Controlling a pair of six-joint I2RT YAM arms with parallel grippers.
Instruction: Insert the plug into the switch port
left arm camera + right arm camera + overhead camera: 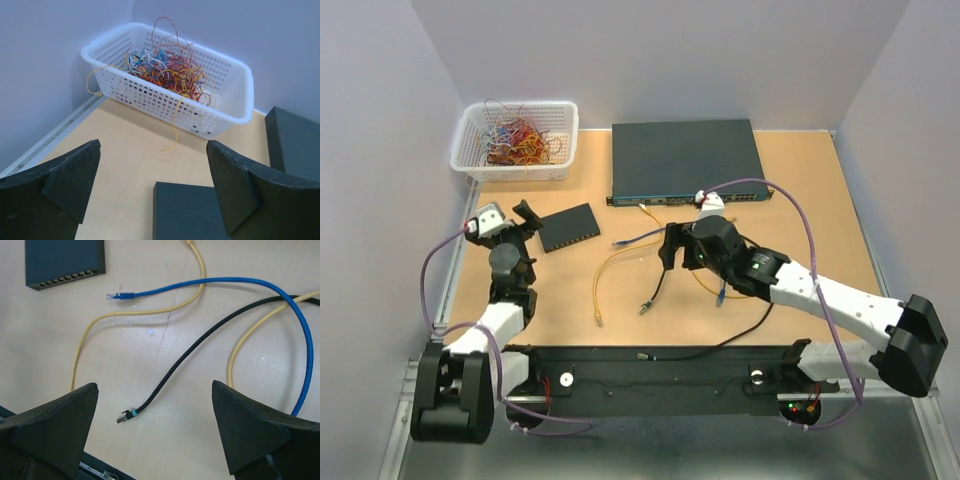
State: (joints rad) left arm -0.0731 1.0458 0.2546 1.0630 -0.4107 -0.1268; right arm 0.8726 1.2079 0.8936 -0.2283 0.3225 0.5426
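Note:
The near yellow plug (599, 319) is below my left gripper, back and to its right in the top view, so my left gripper should next swing back and tilt its basket-facing fingers down onto the plug.
The small black box (569, 227) lies left of centre, and its row of ports (67, 280) faces the near side. My left gripper (527, 216) is open and empty in the air by the box's left end. My right gripper (668, 250) is open and empty above the loose cables. In the right wrist view the black cable's plug (123, 416) lies on the table between the open fingers (60, 420). A blue cable's plug (120, 296) lies just to the right of the box. A yellow cable (115, 315) curves past it.
A white basket (515, 140) of tangled wires stands at the back left and shows in the left wrist view (170, 85). The large dark grey-blue rack switch (685, 160) sits at the back centre. Black, blue and yellow cables (650, 270) cross the middle of the table.

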